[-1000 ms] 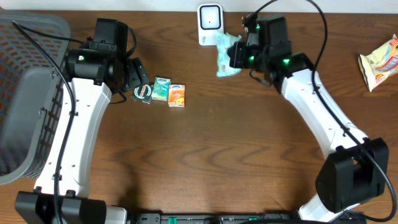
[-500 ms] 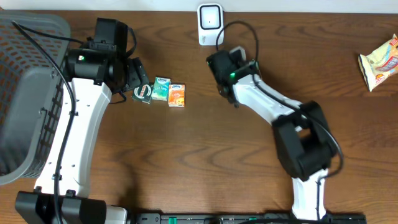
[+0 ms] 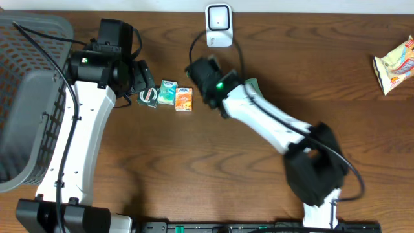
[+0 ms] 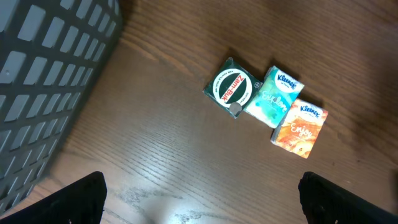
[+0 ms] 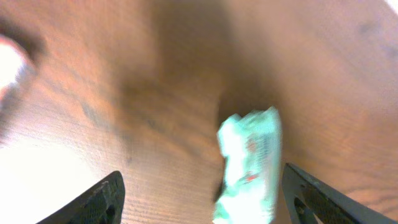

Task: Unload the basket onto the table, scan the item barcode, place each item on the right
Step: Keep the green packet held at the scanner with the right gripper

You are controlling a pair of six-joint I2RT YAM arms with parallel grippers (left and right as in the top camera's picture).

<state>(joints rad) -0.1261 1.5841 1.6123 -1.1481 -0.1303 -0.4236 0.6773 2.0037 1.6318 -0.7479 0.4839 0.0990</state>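
Observation:
The right gripper shifts toward the mint-green packet [image 3: 251, 83] [image 5: 249, 165] next, below it and to its right in the overhead view, near one finger, then lowers and closes.
The mint-green packet [image 5: 249, 165] shows blurred in the right wrist view, between the wide-apart fingers and close to the right one. My right gripper [image 5: 205, 199] is open; overhead it [image 3: 203, 74] hangs left of and below the white scanner [image 3: 218, 26]. Only a sliver of the packet [image 3: 251, 83] shows beside the arm there. My left gripper [image 4: 202, 199] is open over bare wood, just left of a row of three small packs: a green Zam-Buk box [image 4: 231, 88], a teal Kleenex pack [image 4: 273, 98] and an orange pack [image 4: 300, 127].
A grey mesh basket [image 3: 26, 97] fills the left side of the table. A yellow snack bag [image 3: 394, 65] lies at the far right edge. The right arm stretches diagonally across the middle of the table.
The right arm swung left from the right of the scanner toward the row of packs. Its jaws, shut on the mint-green packet a second ago, now stand apart. The left arm is still.

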